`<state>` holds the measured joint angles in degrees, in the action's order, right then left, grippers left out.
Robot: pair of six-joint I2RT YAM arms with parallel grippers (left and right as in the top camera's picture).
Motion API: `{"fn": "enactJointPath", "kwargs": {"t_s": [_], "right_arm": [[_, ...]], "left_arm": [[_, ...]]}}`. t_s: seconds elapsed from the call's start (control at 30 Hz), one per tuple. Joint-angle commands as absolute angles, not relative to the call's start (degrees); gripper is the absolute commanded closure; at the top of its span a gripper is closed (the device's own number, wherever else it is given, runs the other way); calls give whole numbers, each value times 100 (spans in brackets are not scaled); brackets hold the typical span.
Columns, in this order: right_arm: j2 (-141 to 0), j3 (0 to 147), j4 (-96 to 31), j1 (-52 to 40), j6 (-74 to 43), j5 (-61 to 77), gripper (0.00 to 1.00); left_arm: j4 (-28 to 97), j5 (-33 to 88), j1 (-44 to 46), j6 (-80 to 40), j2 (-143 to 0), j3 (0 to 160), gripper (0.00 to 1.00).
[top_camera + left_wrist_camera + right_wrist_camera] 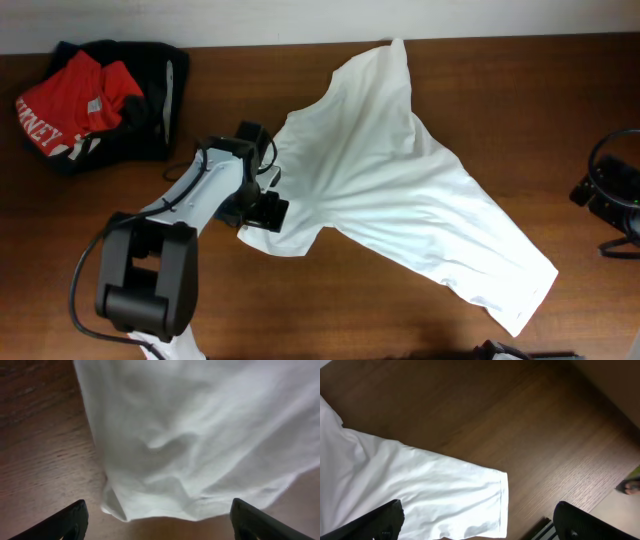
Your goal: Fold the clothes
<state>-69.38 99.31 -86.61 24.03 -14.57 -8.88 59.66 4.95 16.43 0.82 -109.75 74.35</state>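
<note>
The shirt's pointed corner (246, 235) (118, 507) is off-centre between the open fingers, so my left gripper will next move down and to the left in its wrist view, onto that corner.
The white T-shirt (400, 190) lies spread and wrinkled on the wooden table, running from back centre to front right. My left gripper (262, 212) is open at the shirt's left edge. In the left wrist view the shirt's bunched edge (200, 435) lies just ahead of the open left fingers (157, 525), which hold nothing. My right gripper (605, 195) is at the table's far right, apart from the shirt. In the right wrist view its fingers (477, 527) are open and empty, with a hemmed end of the shirt (420, 490) below them.
A red garment with white lettering (70, 100) lies on a black garment (150, 95) at the back left. The left arm's base (150, 280) stands at the front left. The table's edge (540, 527) shows near the right gripper.
</note>
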Motion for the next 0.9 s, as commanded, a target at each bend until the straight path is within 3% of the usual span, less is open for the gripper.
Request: {"fn": "enactJointPath", "kwargs": {"t_s": [0.0,0.13,0.2,0.27,0.37,0.4,0.7,0.87], "right_arm": [[-6923,9979,-8670,2440,-1437,-897,1],[-6923,9979,-8656,2440,-1437,-897,1],[-6923,9979,-8656,2440,-1437,-897,1],[-6923,9979,-8656,2440,-1439,-869,1],[-6923,9979,-8656,2440,-1437,-788,1],[-6923,9979,-8656,2440,-1437,-788,2],[-7028,9977,-8698,2443,-1435,-266,1],[-7511,9974,-9277,2451,-1743,-687,1]], "left_arm": [[5940,-132,1619,-156,-11308,7404,10],[5922,-185,1605,-176,-11358,7402,11],[5916,-36,1603,-176,-11356,7402,23],[5916,220,1603,-176,-11356,7402,45],[5916,217,1603,-176,-11356,7402,96],[5918,220,1603,-176,-11356,7402,100],[6316,318,1288,-576,-11343,8270,100],[6547,145,353,-1199,-11345,8685,100]]}}
